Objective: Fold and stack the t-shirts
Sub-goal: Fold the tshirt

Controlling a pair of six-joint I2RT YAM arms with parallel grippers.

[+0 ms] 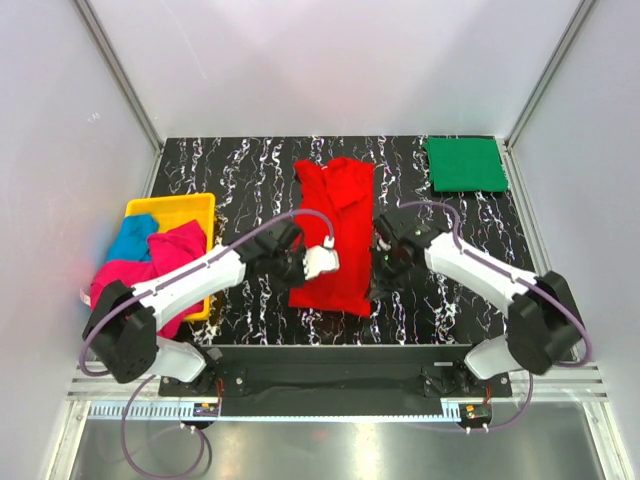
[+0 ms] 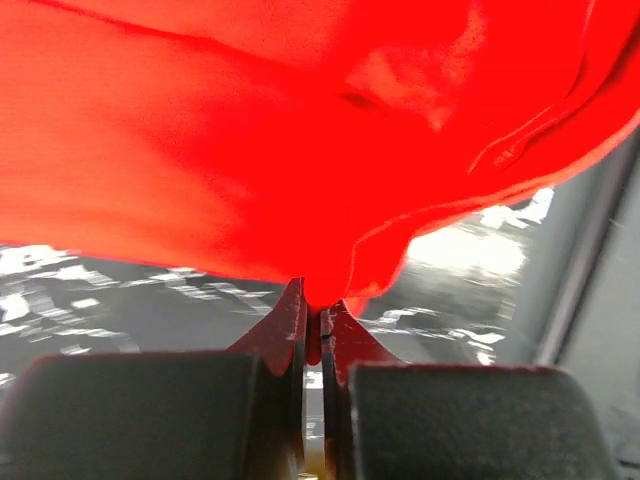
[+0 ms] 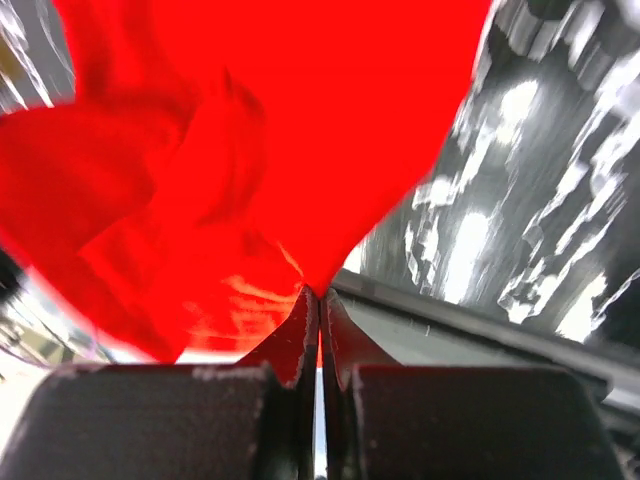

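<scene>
The far part of the red t-shirt already lies spread on the tabletop, so my left gripper will carry its pinched red cloth outward and lower it onto the red t-shirt's tray-side edge (image 1: 304, 224).
A bright red t-shirt (image 1: 335, 235) lies lengthwise at the table's middle, partly folded. My left gripper (image 1: 318, 262) is shut on its left edge; red cloth (image 2: 300, 150) is pinched between the jaws. My right gripper (image 1: 384, 256) is shut on its right edge, with red cloth (image 3: 250, 150) pinched in the jaws too. A dark green t-shirt (image 1: 465, 164) lies folded at the far right corner. A magenta pink t-shirt (image 1: 150, 270) and a turquoise blue t-shirt (image 1: 132, 238) lie crumpled in the tray at the left.
A yellow tray (image 1: 190, 205) stands at the left edge of the black marbled table (image 1: 240, 175). White walls with metal posts enclose the back and sides.
</scene>
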